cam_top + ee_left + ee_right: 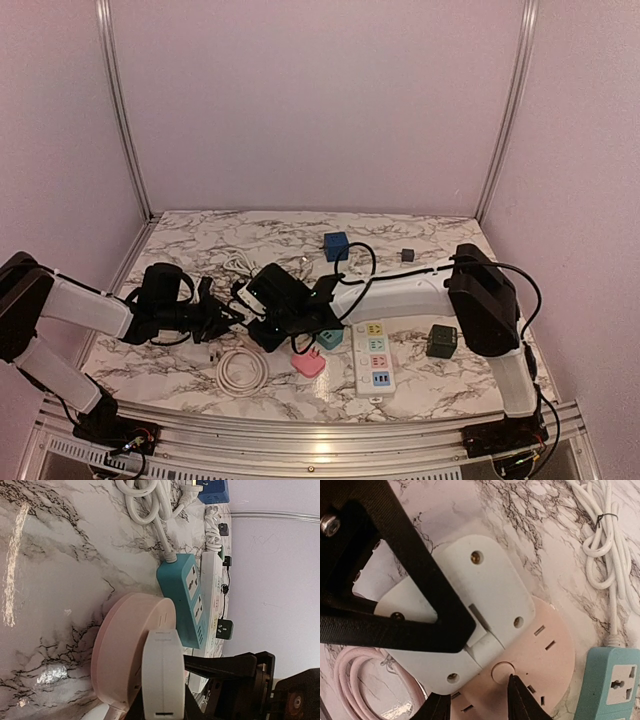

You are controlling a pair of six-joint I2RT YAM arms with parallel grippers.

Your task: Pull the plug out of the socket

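My left gripper should move off the socket, sideways and down to release the plug, since bare marble lies further up and to its left in the top view.
The socket is a round pink disc lying on the marble; its rim also shows in the left wrist view. A white plug sits plugged into its face. My left gripper is shut on the white plug, one dark finger on each side of it, and its black finger crosses the plug in the right wrist view. My right gripper hangs just over the socket's face beside the plug, open, its tips apart. In the top view both grippers meet at mid-table and hide the socket.
A teal power strip lies close beside the socket, and a white power strip past it. A white cable bundle and a coiled cord lie nearby. A blue cube and a dark green cube stand farther off.
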